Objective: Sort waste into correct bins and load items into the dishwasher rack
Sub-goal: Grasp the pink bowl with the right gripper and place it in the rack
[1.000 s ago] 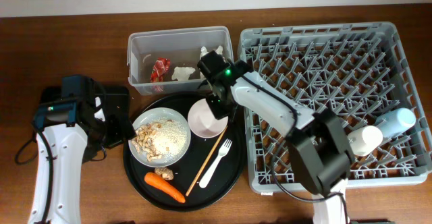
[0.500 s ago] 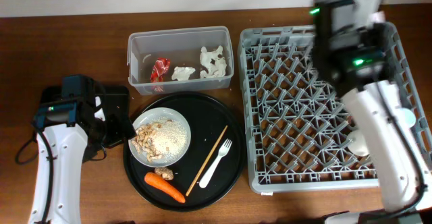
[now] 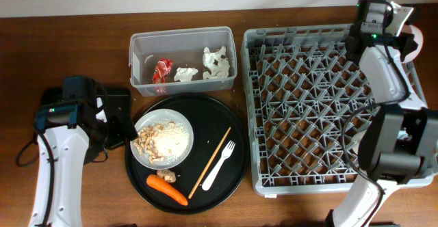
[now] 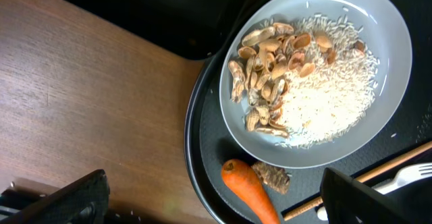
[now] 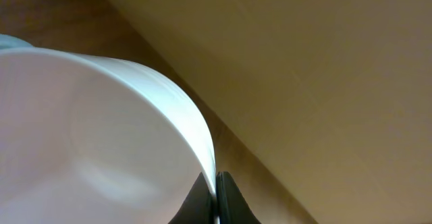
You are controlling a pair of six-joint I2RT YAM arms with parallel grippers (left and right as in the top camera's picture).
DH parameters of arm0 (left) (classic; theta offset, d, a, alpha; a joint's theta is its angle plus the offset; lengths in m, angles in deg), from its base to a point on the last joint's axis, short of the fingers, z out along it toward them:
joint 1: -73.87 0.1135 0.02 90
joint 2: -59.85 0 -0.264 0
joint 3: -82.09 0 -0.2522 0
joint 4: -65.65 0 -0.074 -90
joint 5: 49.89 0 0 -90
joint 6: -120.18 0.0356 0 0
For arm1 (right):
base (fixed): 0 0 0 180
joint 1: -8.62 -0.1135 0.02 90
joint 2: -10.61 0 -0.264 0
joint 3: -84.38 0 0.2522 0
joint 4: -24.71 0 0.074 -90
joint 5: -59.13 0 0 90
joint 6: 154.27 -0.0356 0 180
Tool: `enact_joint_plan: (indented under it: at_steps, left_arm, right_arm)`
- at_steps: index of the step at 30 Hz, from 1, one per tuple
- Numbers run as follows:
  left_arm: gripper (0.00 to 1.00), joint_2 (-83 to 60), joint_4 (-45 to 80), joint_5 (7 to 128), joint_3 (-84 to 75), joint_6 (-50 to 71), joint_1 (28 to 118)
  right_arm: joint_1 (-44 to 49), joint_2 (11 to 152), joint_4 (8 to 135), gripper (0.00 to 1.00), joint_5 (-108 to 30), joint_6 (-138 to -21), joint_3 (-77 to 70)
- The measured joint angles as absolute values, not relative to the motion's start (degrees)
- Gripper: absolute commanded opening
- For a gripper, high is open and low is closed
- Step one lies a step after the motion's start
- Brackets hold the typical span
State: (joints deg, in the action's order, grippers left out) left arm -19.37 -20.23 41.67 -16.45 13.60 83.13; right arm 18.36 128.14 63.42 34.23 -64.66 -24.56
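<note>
Next, my right gripper first shifts to the left in the overhead view to get the pinkish-white bowl (image 3: 416,41) down onto the rack's wires. The bowl overhangs the rack's far corner.
My right gripper (image 3: 405,37) is at the far right corner of the dishwasher rack (image 3: 315,117), shut on the rim of the pinkish-white bowl (image 3: 416,41); its wrist view shows both fingers (image 5: 216,187) pinching the bowl's rim (image 5: 88,136). My left gripper (image 3: 115,128) is open above the left edge of the pale grey plate (image 3: 188,145), with nothing between its fingers (image 4: 216,207). Rice crumbs cover the plate (image 4: 385,21). The carrot (image 3: 168,189), white fork (image 3: 219,164) and chopstick (image 3: 210,162) lie on the tray. The cups are hidden.
The clear tub (image 3: 185,87) behind the round black tray (image 3: 233,186) holds a red wrapper (image 3: 162,70) and white tissues (image 3: 217,61). The shallow black tray (image 3: 120,98) lies partly under my left arm. My right arm's base covers the rack's lower right.
My right gripper took the bowl off the round tray and carried it across the rack to the far right corner. The left arm has not moved.
</note>
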Motion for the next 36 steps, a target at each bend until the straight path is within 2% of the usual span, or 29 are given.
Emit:
enact_joint_plan:
  at_steps: [9, 16, 30, 36]
  left_arm:
    - [0.99, -19.37, -19.99, 42.96, -16.45, 13.60, 83.13]
    - [0.99, -19.37, -19.82, 43.13, -16.45, 13.58, 83.13]
    - [0.99, -19.37, -19.51, 43.16, -16.45, 13.60, 83.13]
    - [0.99, -19.37, -19.16, 43.16, -16.45, 13.60, 83.13]
  right_arm:
    - [18.38, 129.82, 62.76, 0.04, 32.41, -62.78, -23.97]
    - [14.36, 129.82, 64.31, 0.04, 34.25, -62.84, -23.64]
    - [10.34, 129.69, 75.77, 0.04, 36.74, -69.49, -23.71]
    - [9.64, 128.93, 85.30, 0.04, 34.03, -71.96, -23.86]
